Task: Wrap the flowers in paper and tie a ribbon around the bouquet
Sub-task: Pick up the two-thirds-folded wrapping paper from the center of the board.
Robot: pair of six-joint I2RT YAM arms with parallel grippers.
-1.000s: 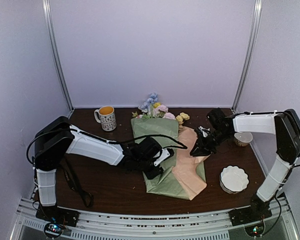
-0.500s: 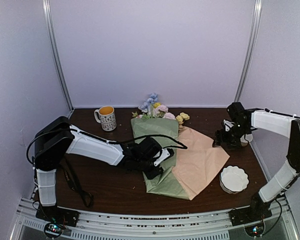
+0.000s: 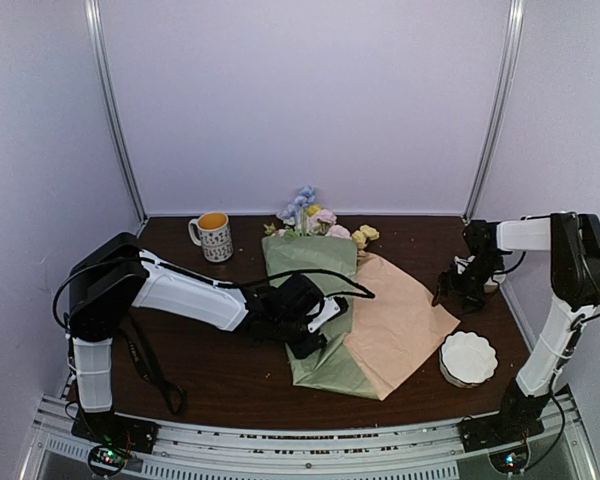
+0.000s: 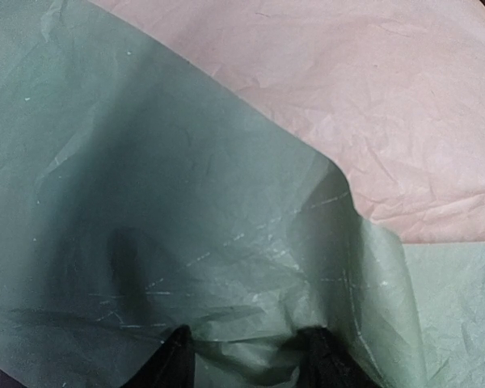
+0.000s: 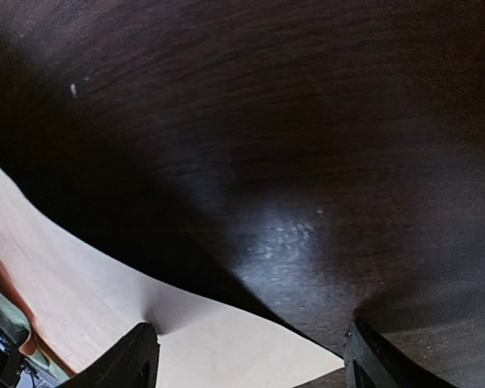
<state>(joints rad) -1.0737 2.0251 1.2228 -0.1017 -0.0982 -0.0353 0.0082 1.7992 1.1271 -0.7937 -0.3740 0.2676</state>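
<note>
The peach corner lies unfolded, so my right gripper needs to sweep to the left in the overhead view and pull the corner over the green fold [image 4: 186, 162] beside the flowers [image 3: 315, 219].
The flowers [image 3: 315, 219] lie at the back centre, blooms sticking out of the paper [image 3: 310, 256]. One green flap is folded over the stems, and the peach side [image 3: 404, 322] lies spread flat to the right. My left gripper [image 3: 316, 327] presses down on the green fold [image 4: 186, 162], with a ridge of paper bunched between its fingertips [image 4: 176, 356]. My right gripper [image 3: 458, 291] stands open low over the peach corner [image 5: 105, 291], one fingertip [image 5: 137, 352] on it, gripping nothing. The black ribbon [image 3: 148, 366] lies on the table under the left arm.
A patterned mug [image 3: 213, 236] stands at the back left. A white fluted bowl [image 3: 468, 358] sits at the front right. A small pale cup [image 3: 490, 277] stands just behind the right wrist. The table [image 5: 307, 121] is dark wood.
My right gripper opened and let go of the peach flap, which dropped flat to the right. The right arm drew back to the right. The left arm has not moved.
</note>
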